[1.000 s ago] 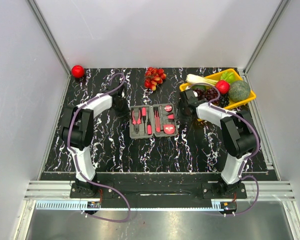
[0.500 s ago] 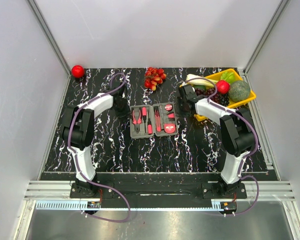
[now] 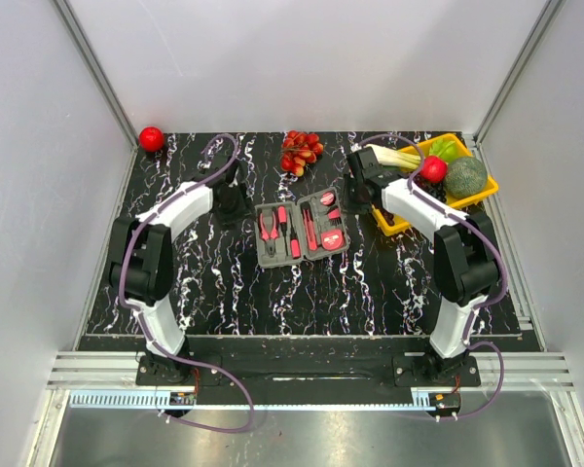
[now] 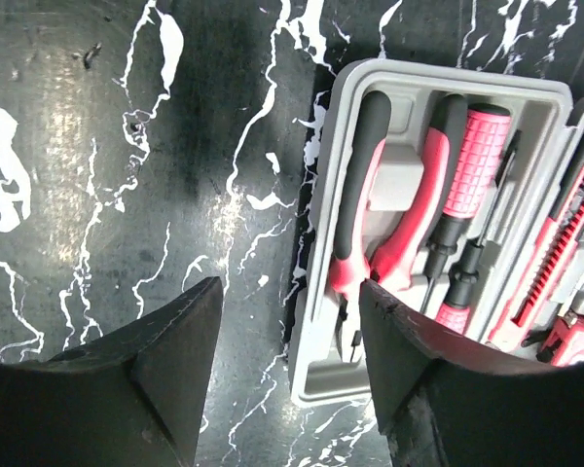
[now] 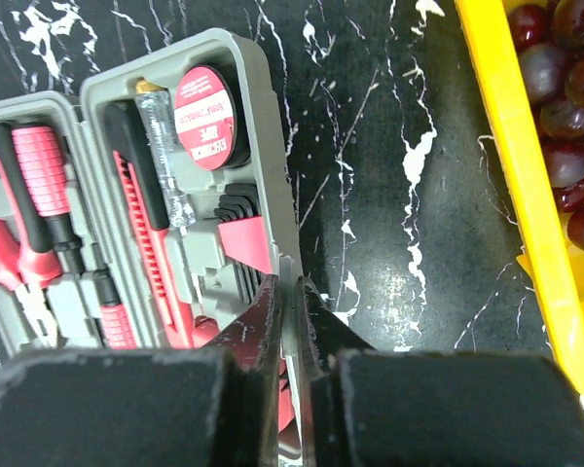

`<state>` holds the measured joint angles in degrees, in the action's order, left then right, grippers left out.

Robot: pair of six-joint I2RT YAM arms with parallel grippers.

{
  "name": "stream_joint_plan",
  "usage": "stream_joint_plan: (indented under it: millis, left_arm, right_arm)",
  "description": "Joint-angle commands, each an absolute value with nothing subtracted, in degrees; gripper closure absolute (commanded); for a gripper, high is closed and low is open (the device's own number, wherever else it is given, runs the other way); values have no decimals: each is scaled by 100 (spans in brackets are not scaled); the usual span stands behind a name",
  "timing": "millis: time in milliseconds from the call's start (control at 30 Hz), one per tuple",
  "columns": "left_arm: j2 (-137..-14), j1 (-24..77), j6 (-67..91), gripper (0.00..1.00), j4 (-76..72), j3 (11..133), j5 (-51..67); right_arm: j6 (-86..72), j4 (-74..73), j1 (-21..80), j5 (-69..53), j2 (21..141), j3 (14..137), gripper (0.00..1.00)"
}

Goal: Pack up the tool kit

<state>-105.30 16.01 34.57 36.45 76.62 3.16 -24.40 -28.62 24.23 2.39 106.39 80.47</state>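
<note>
My right gripper is to fold the rim of the case over the red pliers (image 5: pixel 24 255), up and to the left in the top view, and then let go of it, because the case (image 5: pixel 284 185) is lying open.
The grey tool kit (image 3: pixel 300 232) lies open mid-table and skewed, with its right half a little raised. My right gripper (image 5: pixel 295 292) is shut on the thin right rim of the case (image 5: pixel 284 185), next to the red tape measure (image 5: pixel 202 117) and the knife (image 5: pixel 141 209). In the top view the right gripper (image 3: pixel 353 199) sits at that edge. My left gripper (image 4: pixel 290 331) is open, its fingers standing either side of the case's left rim (image 4: pixel 316 360) without touching it. Red pliers (image 4: pixel 355 224) and a screwdriver (image 4: pixel 472 161) rest in their slots. The left gripper (image 3: pixel 236 206) is just left of the case.
A yellow tray (image 3: pixel 389 227) of fruit and vegetables stands close behind the right arm; its wall (image 5: pixel 506 146) is just right of the gripper. A bunch of something red-orange (image 3: pixel 302 151) lies behind the case, and a red ball (image 3: pixel 152 138) sits in the far left corner.
The right gripper closed on the case's right rim and drew it up and back, skewing the case. The left gripper opened and moved slightly back.
</note>
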Motion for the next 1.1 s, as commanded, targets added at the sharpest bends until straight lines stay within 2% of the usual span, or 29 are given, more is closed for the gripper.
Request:
stream_joint_plan:
  millis: [0,67,200,533,1067]
  left_arm:
    - [-9968,1530,3805,40,3445,7480,-165]
    - [-9879,1442,3946,44,3445,7322,-360]
    - [-9993,1336,4078,44,3437,7041,-273]
    - [-11117,1467,4157,52,2997,7110,1502]
    - [-11540,1784,4166,55,2698,7304,2206]
  right_arm:
    - [-2426,-3005,2399,431,10274,8604,100]
    - [-2478,-3102,2399,431,10301,8797,100]
    - [-2522,-3216,2434,431,10292,9026,100]
    - [-2487,-3480,2689,439,10529,9597,100]
    - [-2426,-4306,3462,1414,11241,10801,100]
